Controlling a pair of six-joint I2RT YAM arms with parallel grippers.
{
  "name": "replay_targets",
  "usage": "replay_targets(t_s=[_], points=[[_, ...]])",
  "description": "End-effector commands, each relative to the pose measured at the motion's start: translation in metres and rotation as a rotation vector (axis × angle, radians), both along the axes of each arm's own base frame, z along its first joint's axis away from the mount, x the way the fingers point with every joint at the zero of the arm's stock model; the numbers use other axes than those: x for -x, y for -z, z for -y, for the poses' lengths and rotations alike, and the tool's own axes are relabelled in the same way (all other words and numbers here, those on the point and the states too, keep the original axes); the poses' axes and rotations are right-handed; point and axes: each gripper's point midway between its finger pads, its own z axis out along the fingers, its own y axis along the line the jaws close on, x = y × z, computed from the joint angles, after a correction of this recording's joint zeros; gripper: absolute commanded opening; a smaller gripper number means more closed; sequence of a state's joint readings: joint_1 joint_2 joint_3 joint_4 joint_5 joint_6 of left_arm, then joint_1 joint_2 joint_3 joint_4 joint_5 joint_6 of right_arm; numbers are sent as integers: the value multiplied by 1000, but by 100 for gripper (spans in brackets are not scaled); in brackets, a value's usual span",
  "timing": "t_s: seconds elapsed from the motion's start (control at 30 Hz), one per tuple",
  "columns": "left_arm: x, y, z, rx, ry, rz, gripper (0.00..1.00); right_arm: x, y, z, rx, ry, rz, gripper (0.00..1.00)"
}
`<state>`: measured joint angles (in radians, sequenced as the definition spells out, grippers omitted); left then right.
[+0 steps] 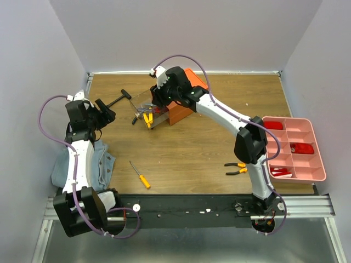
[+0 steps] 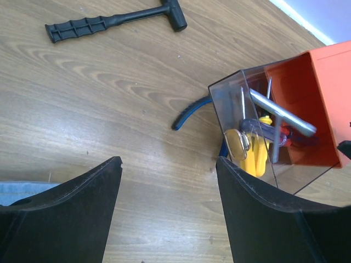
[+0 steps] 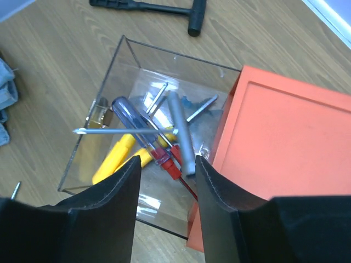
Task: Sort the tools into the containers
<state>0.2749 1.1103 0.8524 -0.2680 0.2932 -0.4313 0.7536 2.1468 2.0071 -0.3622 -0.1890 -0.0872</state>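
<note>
I will next swing my left gripper back and down onto the yellow screwdriver's handle, as the handle is below the gripper and to its right in the top view.
The orange box stands at the back middle with its clear drawer pulled out to the left. My right gripper hovers open just above the drawer. Its fingers straddle nothing. The drawer holds a purple-handled screwdriver, a silver T-wrench, yellow handles and a red-handled screwdriver. My left gripper is open and empty left of the drawer. A blue pliers handle pokes out beside the drawer. The black T-handle tool lies on the table at the back left.
A yellow-handled screwdriver lies near the front. Orange-handled pliers lie by the right arm. The pink tray at the right edge holds red items. The grey-blue cloth lies under the left arm.
</note>
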Motion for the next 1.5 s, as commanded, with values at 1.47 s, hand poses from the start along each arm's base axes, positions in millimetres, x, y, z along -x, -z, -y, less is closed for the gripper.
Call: replay_targets(t_s=[1.47], points=[[209, 170, 166, -1144, 2412, 242, 59, 40, -20, 266, 1, 370, -109, 79]])
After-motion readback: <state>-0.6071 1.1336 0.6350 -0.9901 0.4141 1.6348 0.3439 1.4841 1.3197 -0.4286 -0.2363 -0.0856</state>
